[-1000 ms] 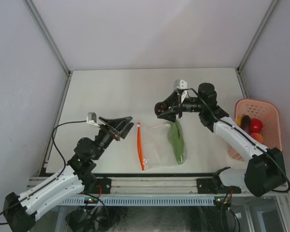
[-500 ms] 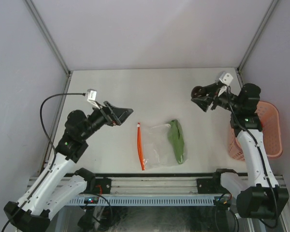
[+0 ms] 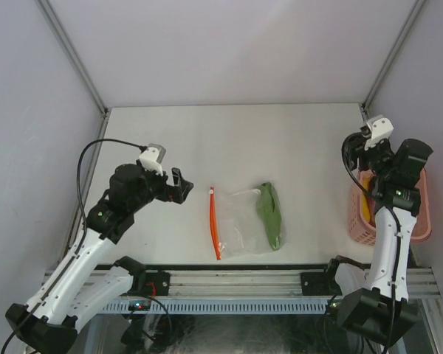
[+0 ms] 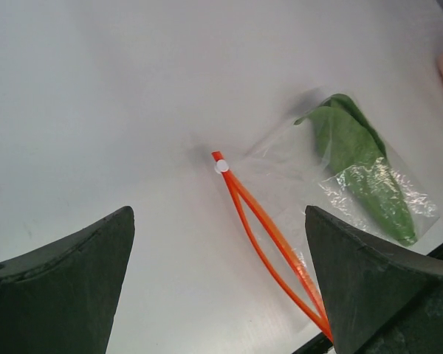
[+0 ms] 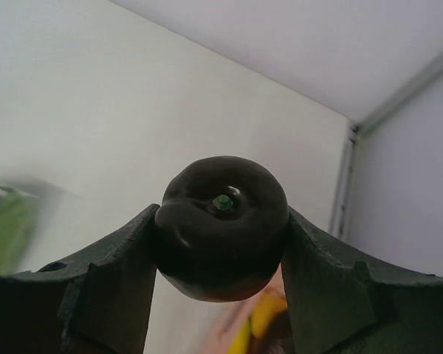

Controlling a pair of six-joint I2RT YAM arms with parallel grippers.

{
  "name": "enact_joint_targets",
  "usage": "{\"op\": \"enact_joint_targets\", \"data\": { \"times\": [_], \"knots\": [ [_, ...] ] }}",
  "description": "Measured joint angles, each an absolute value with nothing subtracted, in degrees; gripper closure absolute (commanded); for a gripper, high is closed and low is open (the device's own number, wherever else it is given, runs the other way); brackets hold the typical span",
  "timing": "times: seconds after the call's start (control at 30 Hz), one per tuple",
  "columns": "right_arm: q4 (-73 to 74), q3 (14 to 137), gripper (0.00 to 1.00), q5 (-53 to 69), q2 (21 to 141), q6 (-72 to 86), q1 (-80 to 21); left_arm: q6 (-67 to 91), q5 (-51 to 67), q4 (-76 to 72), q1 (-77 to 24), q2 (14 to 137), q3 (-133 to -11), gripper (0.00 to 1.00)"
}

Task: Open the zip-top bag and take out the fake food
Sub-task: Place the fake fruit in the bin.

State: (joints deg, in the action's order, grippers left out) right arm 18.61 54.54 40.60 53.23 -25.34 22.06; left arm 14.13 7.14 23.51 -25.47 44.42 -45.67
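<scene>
The right gripper shifts toward the right in the top view, over the pink basket's opening [image 5: 264, 326] next, since the dark purple fruit still hangs beside the basket's rim.
The zip-top bag [image 3: 240, 221] lies flat at the table's near middle, its red-orange zip strip [image 3: 215, 221] on the left edge and parted into a narrow loop [image 4: 269, 236]. Inside it, at the right, lies a long green piece of fake food [image 3: 270, 215], which also shows as the green piece [image 4: 362, 173] in the left wrist view. My left gripper [image 3: 180, 186] hangs open left of the strip, and nothing sits between the jaws of the left gripper [image 4: 218, 217]. My right gripper [image 5: 221, 221] is shut on a dark purple round fruit [image 5: 221, 225]. It is raised at the far right [image 3: 354, 153] beside the pink basket.
The pink perforated basket [image 3: 422, 225] stands at the table's right edge, partly behind the right arm. A yellow piece [image 5: 262, 317] shows in it below the held fruit. Grey walls close in the table at the back and sides.
The right arm swung from over the bag to the far right, carrying the dark fruit to the basket. The left arm rose and drew back a little, its gripper still open.
</scene>
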Motion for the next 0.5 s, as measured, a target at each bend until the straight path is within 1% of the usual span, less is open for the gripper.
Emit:
{"op": "enact_joint_targets", "data": {
  "times": [0.13,0.23,0.5],
  "knots": [
    [19.7,54.54,0.86,34.09,52.99,-26.76,25.47,11.9,5.5,24.32,-25.47,42.61,-44.51,0.0],
    [20.14,54.54,0.82,30.39,53.17,-27.24,29.41,11.09,4.62,24.69,-25.47,41.52,-43.92,0.0],
    [20.4,54.52,0.76,24.95,54.92,-28.62,37.28,10.7,3.14,24.77,-25.47,40.36,-43.88,0.0]
  ]
}}
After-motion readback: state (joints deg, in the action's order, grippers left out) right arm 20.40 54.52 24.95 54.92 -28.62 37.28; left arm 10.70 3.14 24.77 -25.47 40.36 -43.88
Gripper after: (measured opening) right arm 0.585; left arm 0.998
